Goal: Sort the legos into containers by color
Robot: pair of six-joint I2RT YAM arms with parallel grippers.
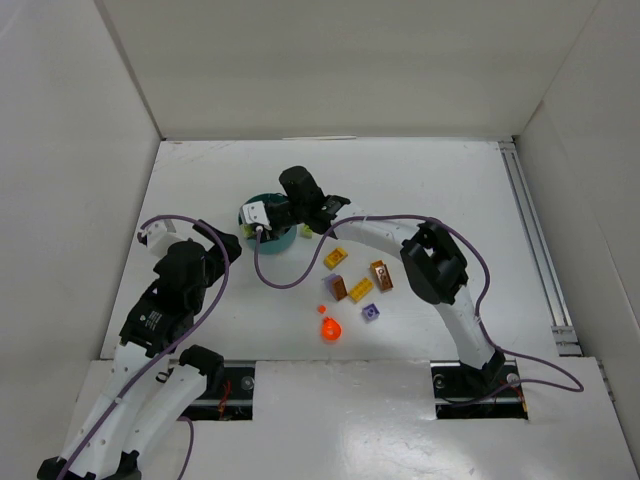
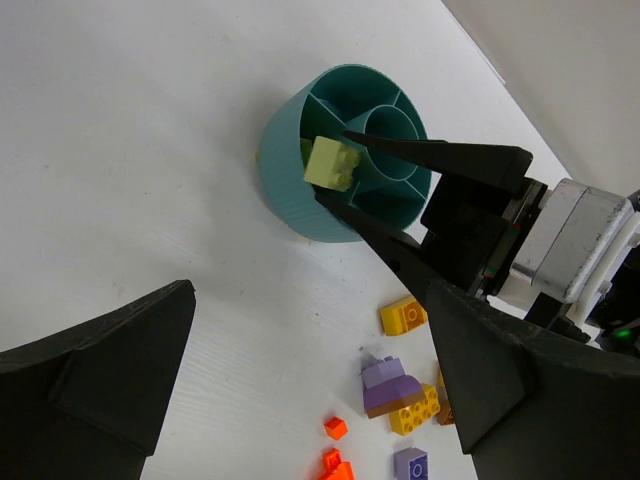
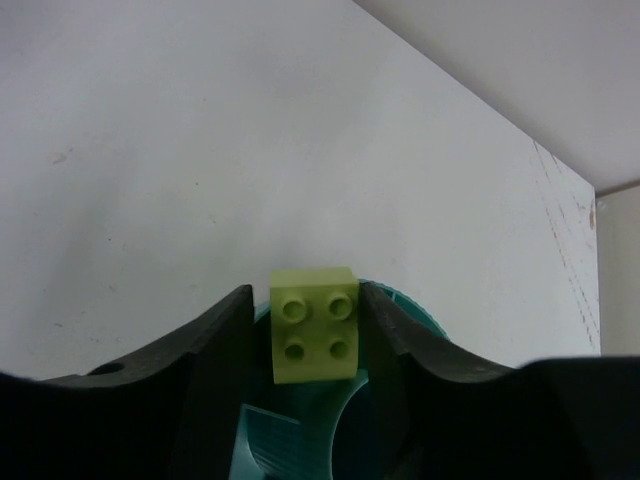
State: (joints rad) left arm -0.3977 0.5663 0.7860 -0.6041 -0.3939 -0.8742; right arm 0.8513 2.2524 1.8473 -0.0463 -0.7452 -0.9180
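I will move my left gripper to the right in the top view, past the teal dish (image 3: pixel 400 305), and down onto the lime lego, because that lego lies loose outside the dish.
My right gripper (image 3: pixel 312 300) hangs over the round teal dish (image 3: pixel 400 305). A lime green lego (image 3: pixel 315 335) sits between its fingers, and a thin gap shows along the brick's left side. In the left wrist view that lego (image 2: pixel 333 163) hovers at the rim of an outer compartment of the dish (image 2: pixel 300 190). My left gripper (image 2: pixel 310 290) stands wide open above bare table, with nothing between its fingers. Loose legos lie to the right of it: a yellow one (image 2: pixel 404 315), a purple-and-brown stack beside a yellow brick (image 2: pixel 395 388), a purple one (image 2: pixel 411 464) and orange-red bits (image 2: pixel 335 428).
From above, the loose legos lie right of the dish (image 1: pixel 283 241): yellow (image 1: pixel 335 258), brown-orange (image 1: pixel 381 272), purple (image 1: pixel 371 313), an orange-red cluster (image 1: pixel 331 328). A lime piece (image 1: pixel 305 231) lies beside the dish. White walls enclose the table.
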